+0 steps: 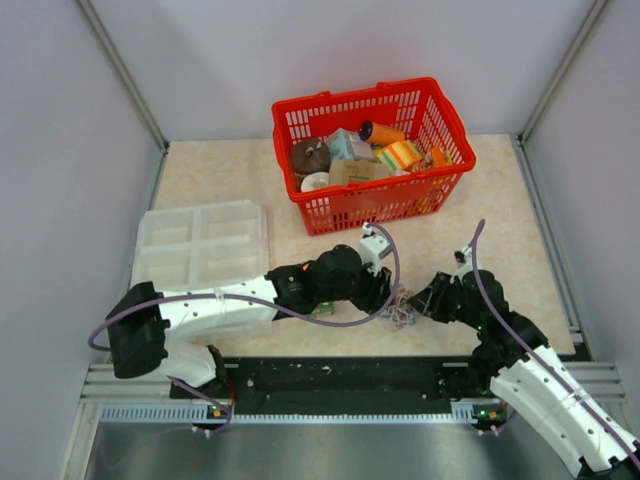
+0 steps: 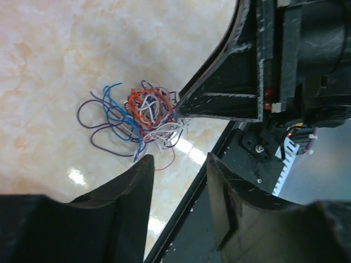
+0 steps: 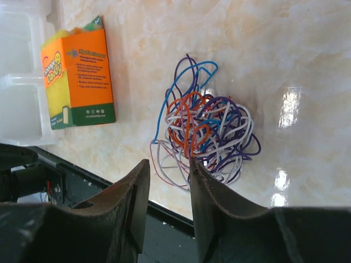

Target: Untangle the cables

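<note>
I'll next lower my open right gripper onto the orange and pink cable pieces, uppermost just past its fingers.
The cables [image 1: 402,308] lie as one small tangle of blue, orange, purple and white wires on the marble-look table, close to its front edge. My left gripper [image 1: 386,296] is just left of the tangle and my right gripper [image 1: 424,300] just right of it. In the left wrist view the cables [image 2: 143,112] lie beyond my open left gripper [image 2: 180,160], whose gap is empty. The right gripper's dark finger [image 2: 219,98] is above the tangle's edge. In the right wrist view the cables [image 3: 205,129] sit just past my open right gripper [image 3: 168,163], with nothing between its fingers.
A red basket [image 1: 375,150] full of packages stands at the back. A white compartment tray [image 1: 200,245] lies at the left. An orange and green sponge box [image 3: 79,76] lies beside the tray, left of the tangle. The black rail [image 1: 340,375] runs along the table's front edge.
</note>
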Tool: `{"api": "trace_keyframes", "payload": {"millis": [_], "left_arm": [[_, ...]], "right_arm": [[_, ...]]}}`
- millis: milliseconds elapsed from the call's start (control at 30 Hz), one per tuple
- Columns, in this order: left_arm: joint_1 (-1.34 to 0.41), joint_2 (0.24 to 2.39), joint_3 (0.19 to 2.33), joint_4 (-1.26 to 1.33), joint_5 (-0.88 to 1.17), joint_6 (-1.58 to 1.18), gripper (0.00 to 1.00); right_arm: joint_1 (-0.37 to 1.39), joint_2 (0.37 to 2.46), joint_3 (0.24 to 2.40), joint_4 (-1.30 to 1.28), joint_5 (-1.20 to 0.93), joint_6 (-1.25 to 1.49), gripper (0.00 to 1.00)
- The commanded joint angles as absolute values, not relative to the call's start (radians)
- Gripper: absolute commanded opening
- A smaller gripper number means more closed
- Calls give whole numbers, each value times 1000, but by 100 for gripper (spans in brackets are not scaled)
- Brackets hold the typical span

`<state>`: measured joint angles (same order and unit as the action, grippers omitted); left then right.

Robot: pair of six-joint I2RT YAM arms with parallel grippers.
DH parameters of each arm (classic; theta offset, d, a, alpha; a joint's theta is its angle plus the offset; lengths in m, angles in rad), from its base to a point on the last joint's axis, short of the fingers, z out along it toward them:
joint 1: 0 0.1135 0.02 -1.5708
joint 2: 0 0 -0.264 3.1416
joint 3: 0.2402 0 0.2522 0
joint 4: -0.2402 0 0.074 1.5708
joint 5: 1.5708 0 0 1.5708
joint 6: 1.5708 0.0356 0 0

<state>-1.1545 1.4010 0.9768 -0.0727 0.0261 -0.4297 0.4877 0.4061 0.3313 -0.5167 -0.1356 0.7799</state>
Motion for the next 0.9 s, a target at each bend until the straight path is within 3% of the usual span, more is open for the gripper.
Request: {"api": "trace_keyframes", "payload": {"millis": [0,67,167,433,700,867], "left_arm": [[-1154,1413,974,67,124,-483,51],[-1154,1451,969,83,146,-506,56],[-1152,1518,980,86,149,-558,56],[-1150,1670,1068,5,141,-699,47],[-1147,1704,1014,58,106,-883,48],[-1146,1703,1017,42,63,-911,50]], "right_arm": [[482,466,379,-499,-193,727,35],[482,489,364,-503,-173,745,35],[482,509,345,-500,-112,826,35],[482,627,287,-367,-135,838,39],[482,617,204,-212,-233,900,3],[483,519,176,-218,-247,937,0]]}}
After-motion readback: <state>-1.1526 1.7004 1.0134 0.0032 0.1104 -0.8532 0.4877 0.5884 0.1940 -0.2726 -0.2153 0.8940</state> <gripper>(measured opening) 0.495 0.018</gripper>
